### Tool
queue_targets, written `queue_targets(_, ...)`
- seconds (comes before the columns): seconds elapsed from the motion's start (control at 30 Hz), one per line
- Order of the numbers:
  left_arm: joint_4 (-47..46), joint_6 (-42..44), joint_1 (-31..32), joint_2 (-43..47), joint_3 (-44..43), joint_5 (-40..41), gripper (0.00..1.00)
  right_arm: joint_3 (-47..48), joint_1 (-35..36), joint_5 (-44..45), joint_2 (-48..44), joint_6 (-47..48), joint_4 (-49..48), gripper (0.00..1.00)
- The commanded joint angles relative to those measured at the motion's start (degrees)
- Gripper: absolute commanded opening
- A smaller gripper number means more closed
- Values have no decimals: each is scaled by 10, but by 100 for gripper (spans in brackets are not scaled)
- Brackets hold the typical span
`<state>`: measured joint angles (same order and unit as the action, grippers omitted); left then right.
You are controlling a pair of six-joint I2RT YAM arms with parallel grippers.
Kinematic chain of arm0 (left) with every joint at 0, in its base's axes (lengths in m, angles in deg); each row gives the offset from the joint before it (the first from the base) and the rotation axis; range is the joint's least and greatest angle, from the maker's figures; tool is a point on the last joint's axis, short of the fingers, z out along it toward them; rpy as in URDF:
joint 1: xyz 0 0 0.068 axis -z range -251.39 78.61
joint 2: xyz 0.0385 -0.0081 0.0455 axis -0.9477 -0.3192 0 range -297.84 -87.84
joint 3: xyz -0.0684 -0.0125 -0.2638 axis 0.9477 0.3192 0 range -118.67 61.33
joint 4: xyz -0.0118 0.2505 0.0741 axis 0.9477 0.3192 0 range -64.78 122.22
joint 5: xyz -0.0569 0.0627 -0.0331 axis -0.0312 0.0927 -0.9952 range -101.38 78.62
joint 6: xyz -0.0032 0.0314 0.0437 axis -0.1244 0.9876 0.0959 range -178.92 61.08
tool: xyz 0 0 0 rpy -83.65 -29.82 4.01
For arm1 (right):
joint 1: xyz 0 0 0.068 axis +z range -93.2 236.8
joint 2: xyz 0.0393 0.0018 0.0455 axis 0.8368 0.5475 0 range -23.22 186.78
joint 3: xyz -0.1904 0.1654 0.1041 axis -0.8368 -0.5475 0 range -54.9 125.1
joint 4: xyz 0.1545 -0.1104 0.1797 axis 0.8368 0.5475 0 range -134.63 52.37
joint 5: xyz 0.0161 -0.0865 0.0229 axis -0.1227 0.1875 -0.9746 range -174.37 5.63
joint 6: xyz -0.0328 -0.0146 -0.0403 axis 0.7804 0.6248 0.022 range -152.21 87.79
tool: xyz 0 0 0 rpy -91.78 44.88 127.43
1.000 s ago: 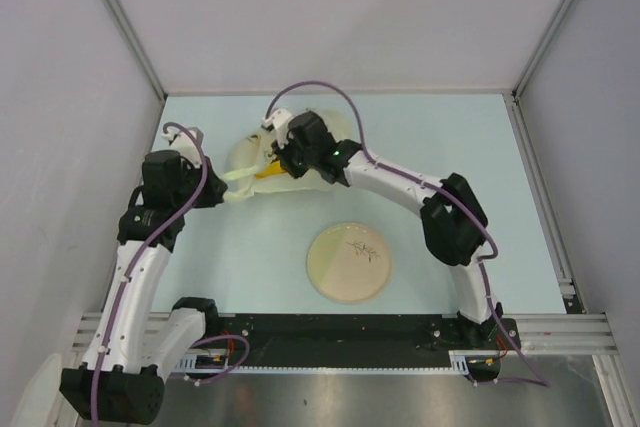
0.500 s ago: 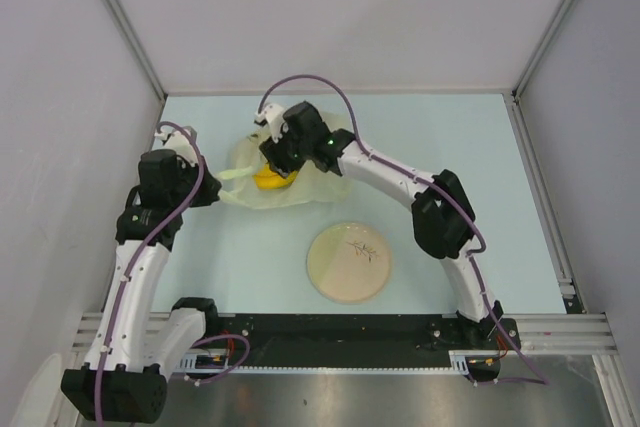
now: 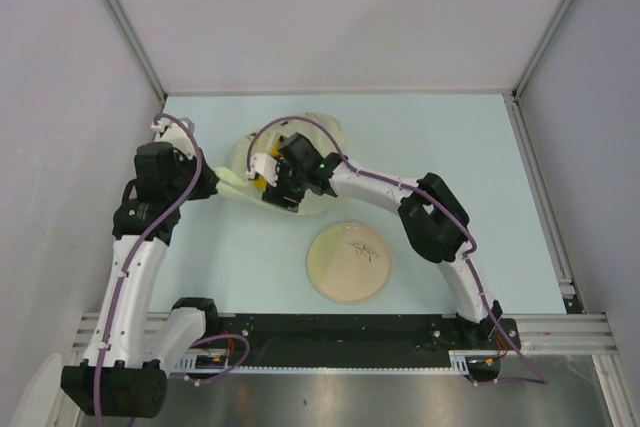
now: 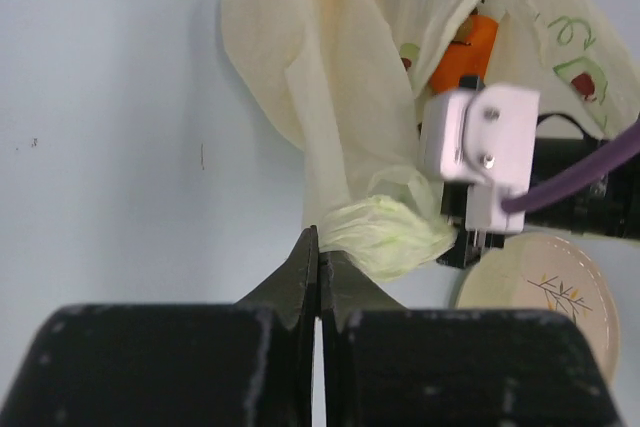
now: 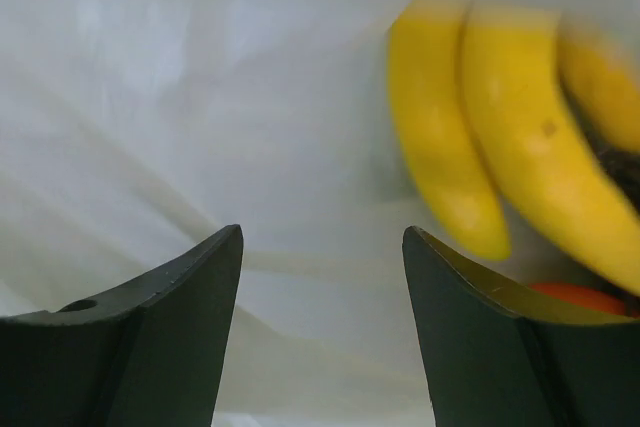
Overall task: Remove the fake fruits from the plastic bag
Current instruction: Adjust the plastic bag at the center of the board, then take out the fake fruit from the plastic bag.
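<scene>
My right gripper needs to move outward, to the right in the wrist view, and down over the middle banana (image 5: pixel 522 97), because my fingers have only bag film between them.
The pale yellow-green plastic bag (image 3: pixel 318 127) lies crumpled at the back left of the table. My left gripper (image 4: pixel 320 247) is shut on the bag's (image 4: pixel 340 97) bunched handle and holds it out to the left (image 3: pixel 218 179). My right gripper (image 3: pixel 275 192) reaches into the bag's mouth from the right. In the right wrist view, that gripper (image 5: pixel 322 237) stands open with only bag film (image 5: pixel 200 97) between its jaws. A yellow banana bunch (image 5: pixel 500 147) lies just beyond its right finger, and an orange fruit (image 5: pixel 580 297) peeks out below it. The orange fruit (image 4: pixel 470 52) also shows through the mouth in the left wrist view.
A round cream plate (image 3: pixel 349 262) lies on the pale blue table (image 3: pixel 450 147) near the front, right of the bag. Grey walls close in the back and both sides. The right arm arcs over the table between the plate and the bag.
My right gripper has opened wide and moved toward the near left, deeper into the bag's mouth. The left arm has shifted slightly back and left, still holding the handle.
</scene>
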<state>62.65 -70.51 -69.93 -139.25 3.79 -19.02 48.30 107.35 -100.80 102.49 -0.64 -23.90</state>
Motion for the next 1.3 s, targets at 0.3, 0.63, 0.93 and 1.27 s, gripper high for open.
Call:
queue_targets(0.3, -13, 8, -29, 9, -16, -17, 0, 0, -9, 8, -29, 94, -88, 70)
queue_targets(0.63, -20, 5, -53, 17, -3, -54, 0, 117, -6, -3, 68, 123, -80, 70)
queue_targets(0.93, -19, 10, -61, 20, -13, -61, 0, 242, -11, -5, 161, 152, 26, 70)
queue_targets(1.27, -33, -4, -79, 34, 7, -76, 0, 181, -9, 29, 129, 162, 33, 34)
